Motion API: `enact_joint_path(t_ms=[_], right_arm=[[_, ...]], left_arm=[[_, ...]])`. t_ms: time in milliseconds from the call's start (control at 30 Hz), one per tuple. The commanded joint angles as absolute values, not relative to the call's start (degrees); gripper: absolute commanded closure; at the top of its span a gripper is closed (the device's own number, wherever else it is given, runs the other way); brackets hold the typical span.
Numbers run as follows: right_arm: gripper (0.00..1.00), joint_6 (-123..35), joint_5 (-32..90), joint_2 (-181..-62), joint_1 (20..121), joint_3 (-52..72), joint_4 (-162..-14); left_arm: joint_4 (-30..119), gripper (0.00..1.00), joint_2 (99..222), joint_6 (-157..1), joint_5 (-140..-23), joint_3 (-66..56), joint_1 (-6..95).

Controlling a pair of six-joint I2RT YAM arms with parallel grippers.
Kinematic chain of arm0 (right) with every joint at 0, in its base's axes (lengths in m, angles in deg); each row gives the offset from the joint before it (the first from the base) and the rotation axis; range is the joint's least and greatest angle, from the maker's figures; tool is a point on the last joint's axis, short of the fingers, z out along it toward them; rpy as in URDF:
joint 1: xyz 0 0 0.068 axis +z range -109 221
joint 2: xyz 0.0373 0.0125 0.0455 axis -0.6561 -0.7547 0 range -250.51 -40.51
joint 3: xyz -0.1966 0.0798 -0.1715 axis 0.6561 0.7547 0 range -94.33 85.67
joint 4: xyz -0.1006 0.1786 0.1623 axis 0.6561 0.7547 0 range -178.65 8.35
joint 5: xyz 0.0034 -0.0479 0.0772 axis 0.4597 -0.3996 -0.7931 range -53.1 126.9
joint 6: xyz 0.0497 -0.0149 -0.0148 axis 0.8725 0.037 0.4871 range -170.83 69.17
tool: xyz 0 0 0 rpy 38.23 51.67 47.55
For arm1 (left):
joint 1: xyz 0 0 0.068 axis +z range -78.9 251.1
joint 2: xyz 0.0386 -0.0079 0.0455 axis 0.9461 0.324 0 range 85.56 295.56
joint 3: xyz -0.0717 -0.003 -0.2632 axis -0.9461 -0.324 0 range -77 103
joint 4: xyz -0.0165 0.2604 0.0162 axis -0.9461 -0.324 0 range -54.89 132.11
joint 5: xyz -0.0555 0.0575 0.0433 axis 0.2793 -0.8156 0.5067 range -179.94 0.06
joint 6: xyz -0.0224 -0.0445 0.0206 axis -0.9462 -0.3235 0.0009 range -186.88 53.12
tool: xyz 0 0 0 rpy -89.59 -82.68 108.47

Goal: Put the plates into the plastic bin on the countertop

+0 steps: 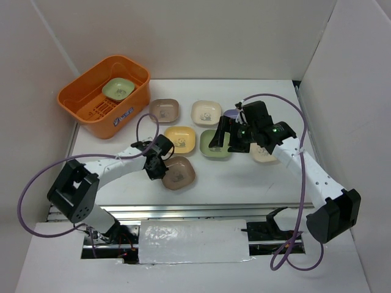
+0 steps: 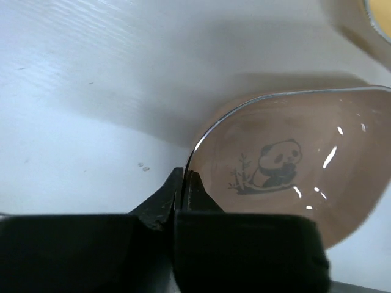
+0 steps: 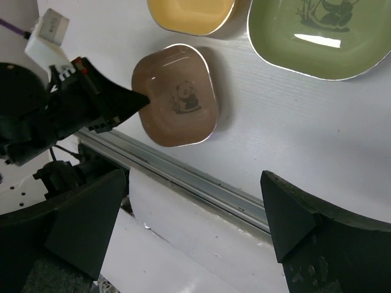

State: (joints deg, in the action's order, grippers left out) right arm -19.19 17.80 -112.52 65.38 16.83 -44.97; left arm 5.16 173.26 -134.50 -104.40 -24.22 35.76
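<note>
The brown plate should go into the orange bin over the green plate (image 1: 116, 91), so my left gripper needs to go up and away from my base first, then down.
My left gripper (image 1: 160, 169) is shut on the left rim of a brown plate (image 1: 179, 173) near the countertop's (image 1: 244, 183) front edge. The left wrist view shows the jaws (image 2: 184, 177) pinching that rim; the plate (image 2: 287, 171) has a panda print. My right gripper (image 1: 229, 141) is open and empty, hovering over a green plate (image 1: 215, 148). Its wrist view shows the brown plate (image 3: 177, 97), the green plate (image 3: 317, 36) and a yellow plate (image 3: 189, 12). The orange plastic bin (image 1: 85, 104) at the far left holds one green plate (image 1: 118, 89).
Other plates on the countertop: brown (image 1: 164, 110), cream (image 1: 206, 112), yellow (image 1: 181, 140), a lavender one (image 1: 231, 113) and a cream one (image 1: 264, 154), both partly hidden by the right arm. The metal rail (image 1: 201, 210) runs along the front edge. White walls stand on three sides.
</note>
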Motion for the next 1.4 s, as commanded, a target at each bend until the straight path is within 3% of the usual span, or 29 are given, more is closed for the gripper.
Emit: enact_joint_path(t_ms=[0, 100, 200, 333, 467, 567, 800, 1100, 1367], right_arm=[[0.0, -19.89, 17.56, -110.82, 64.99, 15.53, -46.12], [0.0, -19.89, 18.09, -111.09, 64.99, 14.39, -45.5], [0.0, -19.54, 18.44, -111.35, 64.91, 13.42, -45.58], [0.0, -19.27, 18.18, -112.66, 64.82, 12.1, -45.76], [0.0, -19.97, 17.56, -113.9, 64.91, 10.0, -45.06], [0.0, -20.33, 17.82, -113.55, 64.91, 9.29, -44.18], [0.0, -18.57, 15.11, -110.21, 65.78, 13.94, -47.24], [0.0, -18.22, 15.27, -111.35, 68.86, 14.3, -46.9], [0.0, -19.45, 15.71, -114.51, 67.98, 11.75, -45.24]], left_arm=[[-8.64, 1.0, 165.32, -136.05, -111.9, -23.65, 35.33], [-17.62, 1.0, 156.0, -135.61, -113.58, -17.78, 34.18], [-28.7, 1.0, 150.88, -130.98, -117.87, -3.58, 34.53], [-26.81, 1.0, 151.21, -120.07, -120.25, 11.48, 41.2], [-20.39, 1.0, 163.23, -112.42, -116.94, 23.35, 53.4], [-12.78, 1.0, 172.96, -111.7, -105.56, 29.69, 67.79], [7.81, 1.0, 190.75, -118.19, -93.47, 32.61, 81.27], [21.46, 1.0, 204.47, -127.08, -85.99, 35.94, 87.18], [17.77, 1.0, 219.58, -122.69, -86.34, 54.12, 87.62]])
